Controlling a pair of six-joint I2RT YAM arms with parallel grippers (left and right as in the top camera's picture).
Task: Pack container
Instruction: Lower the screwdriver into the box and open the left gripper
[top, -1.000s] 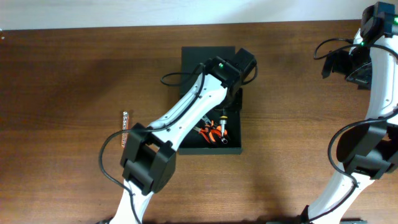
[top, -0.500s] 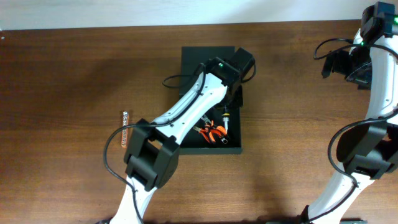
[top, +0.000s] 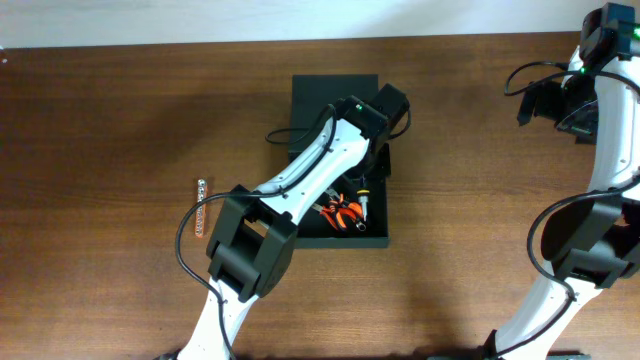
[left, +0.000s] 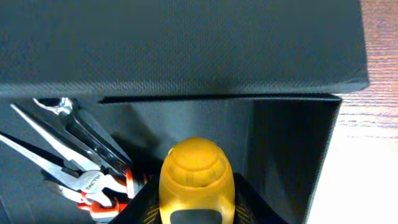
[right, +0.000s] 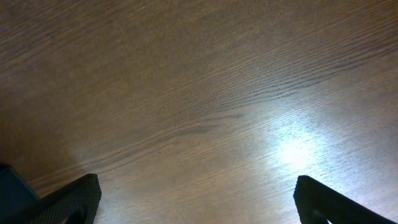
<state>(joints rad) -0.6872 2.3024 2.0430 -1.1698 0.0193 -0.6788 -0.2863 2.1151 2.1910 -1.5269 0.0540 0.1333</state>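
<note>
I will lower my left gripper next toward the bare bottom of the box beside the pliers and let go of the screwdriver's yellow handle there. The pliers and the wrench leave that part of the box clear.
The container is a dark square box with its flap lid lying open at the back. Inside lie orange-handled pliers and a yellow-and-black screwdriver. My left gripper hangs over the box's back right corner. In the left wrist view it is shut on the screwdriver's yellow handle, inside the box, with the pliers and a wrench to the left and the lid above. My right gripper is open and empty over bare wood at the far right.
A small metal strip lies on the table left of the box. The right arm stands along the right edge. The box's right wall is close beside the screwdriver.
The left arm has moved down over the box. The right arm has not moved.
</note>
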